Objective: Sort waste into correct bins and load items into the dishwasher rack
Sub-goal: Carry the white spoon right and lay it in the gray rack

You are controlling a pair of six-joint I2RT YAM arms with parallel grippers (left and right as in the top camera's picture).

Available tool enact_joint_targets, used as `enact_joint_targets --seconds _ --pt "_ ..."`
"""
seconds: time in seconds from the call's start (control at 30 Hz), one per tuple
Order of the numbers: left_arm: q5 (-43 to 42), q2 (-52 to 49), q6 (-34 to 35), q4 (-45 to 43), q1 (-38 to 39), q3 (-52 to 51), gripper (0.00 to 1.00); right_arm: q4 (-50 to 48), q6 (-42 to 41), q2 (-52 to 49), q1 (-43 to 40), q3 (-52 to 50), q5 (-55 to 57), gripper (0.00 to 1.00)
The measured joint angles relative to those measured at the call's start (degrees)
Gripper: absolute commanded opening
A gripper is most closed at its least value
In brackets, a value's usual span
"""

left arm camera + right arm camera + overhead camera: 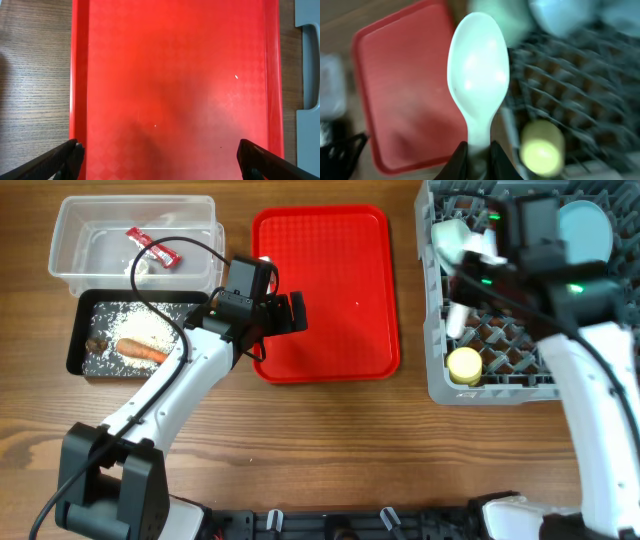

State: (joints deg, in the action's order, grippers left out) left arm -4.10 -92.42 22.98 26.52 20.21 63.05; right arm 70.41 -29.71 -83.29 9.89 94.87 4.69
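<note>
Empty rack wires lie below the space between the yellow cup (464, 365) and the pale bowl, so my right gripper will go down there next, turn the spoon crosswise and release it.
My right gripper (479, 150) is shut on the handle of the white plastic spoon (478, 75) and holds it over the left edge of the grey dishwasher rack (440, 385). The rack holds a yellow cup (464, 365), a pale-blue plate (585, 230) and a pale bowl (453, 237). My left gripper (160, 155) is open and empty above the red serving tray. The clear tub (70, 225) holds the red wrapper (152, 247) and a white scrap (143, 268). The black tray (80, 320) holds rice, the carrot (140, 351) and a brown lump (97, 344).
The flat red serving tray (325, 240) lies in the middle between the bins and the rack, with a couple of white specks (236, 76) on it. My left arm reaches across the wooden table (330, 440) from the front left.
</note>
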Motion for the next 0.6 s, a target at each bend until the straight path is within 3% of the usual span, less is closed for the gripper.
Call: enact_joint_targets --seconds 0.27,0.43,0.6 --pt "0.0 0.0 0.0 0.0 0.0 0.0 1.0 -0.68 -20.22 0.74 -5.14 -5.14 9.64 0.04" --pt "0.0 0.0 0.0 0.0 0.0 0.0 1.0 -8.48 -39.32 0.5 -5.22 -17.07 13.64 0.04" --pt "0.0 0.0 0.0 -0.02 0.0 0.0 1.0 -19.45 -51.65 0.24 -5.22 -27.71 14.71 0.04"
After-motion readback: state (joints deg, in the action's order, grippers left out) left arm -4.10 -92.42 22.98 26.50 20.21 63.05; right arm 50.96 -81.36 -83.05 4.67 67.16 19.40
